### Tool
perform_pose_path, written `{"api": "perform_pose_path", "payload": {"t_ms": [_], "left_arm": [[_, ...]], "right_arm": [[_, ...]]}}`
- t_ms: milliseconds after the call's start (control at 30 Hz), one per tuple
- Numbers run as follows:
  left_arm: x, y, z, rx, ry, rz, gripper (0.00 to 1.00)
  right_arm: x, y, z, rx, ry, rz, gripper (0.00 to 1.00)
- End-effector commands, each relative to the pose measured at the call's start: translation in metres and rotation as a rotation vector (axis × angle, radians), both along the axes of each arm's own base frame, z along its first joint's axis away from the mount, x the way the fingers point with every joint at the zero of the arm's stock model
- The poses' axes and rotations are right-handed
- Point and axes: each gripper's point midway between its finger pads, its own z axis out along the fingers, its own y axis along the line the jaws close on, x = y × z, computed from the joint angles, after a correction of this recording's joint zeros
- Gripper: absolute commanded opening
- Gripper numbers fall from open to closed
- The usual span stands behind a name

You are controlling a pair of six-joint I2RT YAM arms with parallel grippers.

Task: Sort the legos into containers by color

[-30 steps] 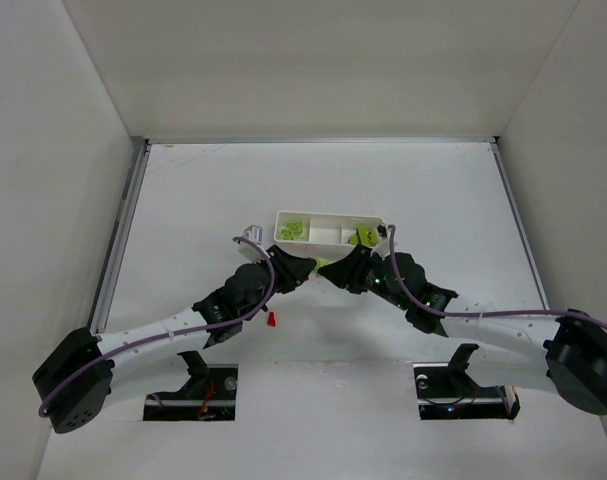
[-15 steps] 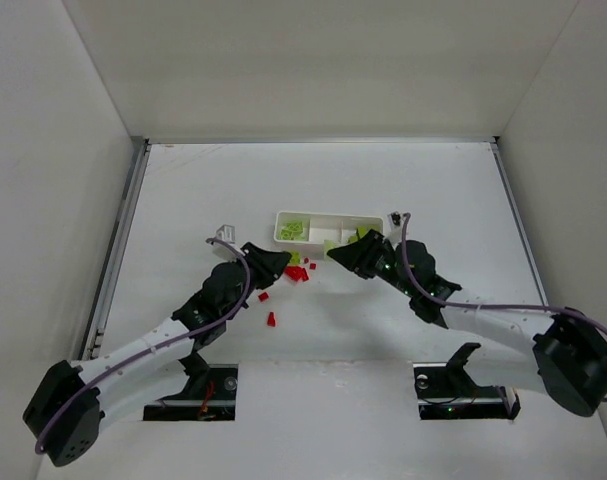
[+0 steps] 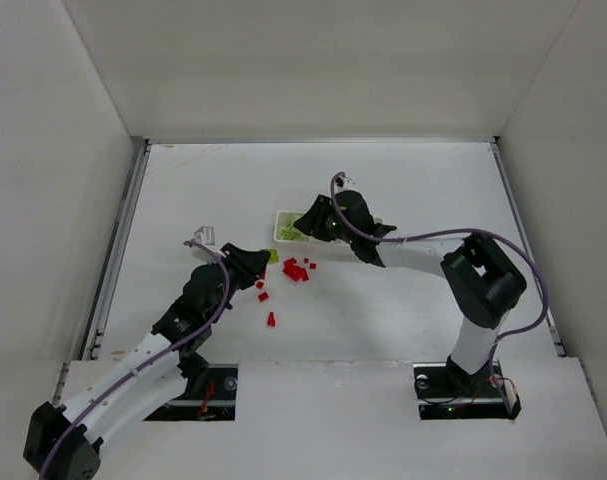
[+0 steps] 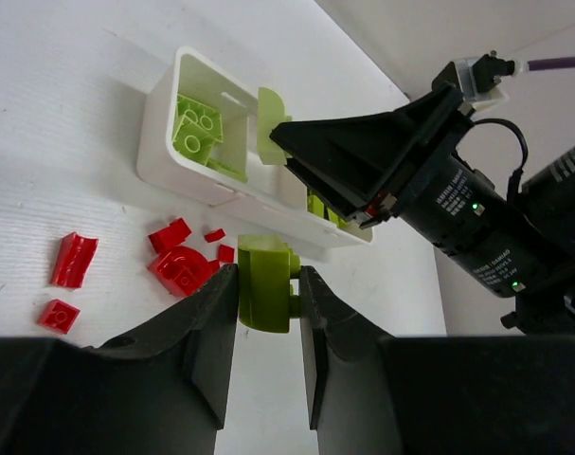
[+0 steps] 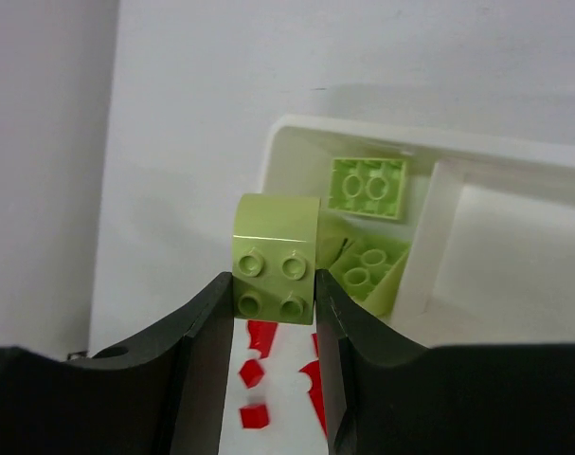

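Note:
The lime-green lego [image 4: 266, 284] needs to go to the right in the top view next, over the tray's end container [image 4: 206, 135] that holds matching legos. My left gripper should carry it there and then release it.
My left gripper [image 4: 268, 277] is shut on a lime-green lego [image 4: 266, 284], held well above the table beside a scatter of red legos [image 4: 181, 267]. In the top view that gripper [image 3: 262, 262] sits left of the red legos [image 3: 297, 270]. My right gripper [image 5: 276, 281] is shut on a studded lime lego [image 5: 276, 254], held at the left end of the white tray [image 5: 344, 129]. Its left container holds several lime legos [image 5: 367, 186]. From above, the right gripper [image 3: 306, 222] covers much of the tray [image 3: 280, 232].
Single red pieces lie nearer the arms [image 3: 263, 295], [image 3: 271, 320]. The left wrist view shows the right gripper's black body [image 4: 382, 161] leaning over the tray wall [image 4: 162, 142]. White walls enclose the table on three sides.
Both grippers met near the tray a second ago. The left has drawn back leftward with its lime lego, uncovering red legos. The right has swung up over the tray's left end.

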Motion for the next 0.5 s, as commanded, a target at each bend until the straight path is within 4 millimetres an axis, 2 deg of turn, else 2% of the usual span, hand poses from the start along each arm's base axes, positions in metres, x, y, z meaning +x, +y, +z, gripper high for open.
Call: {"api": "perform_pose_path", "payload": {"t_ms": [0,167,300,467], "left_arm": [[0.000,0.002,-0.007,0.030,0.001,-0.008,0.15],[0.003,-0.002,-0.006,0.041,-0.006,-0.015,0.15],[0.004,-0.003,-0.007,0.050,-0.005,-0.019,0.16],[0.006,-0.007,-0.007,0.050,-0.007,-0.025,0.16]], "right_arm": [[0.017,0.000,0.007,-0.057,-0.033,-0.013,0.28],[0.028,0.006,0.006,-0.065,-0.035,-0.026,0.35],[0.029,0.009,0.005,-0.073,-0.036,-0.023,0.52],[0.029,0.008,0.012,-0.062,-0.041,-0.025,0.53]]}}
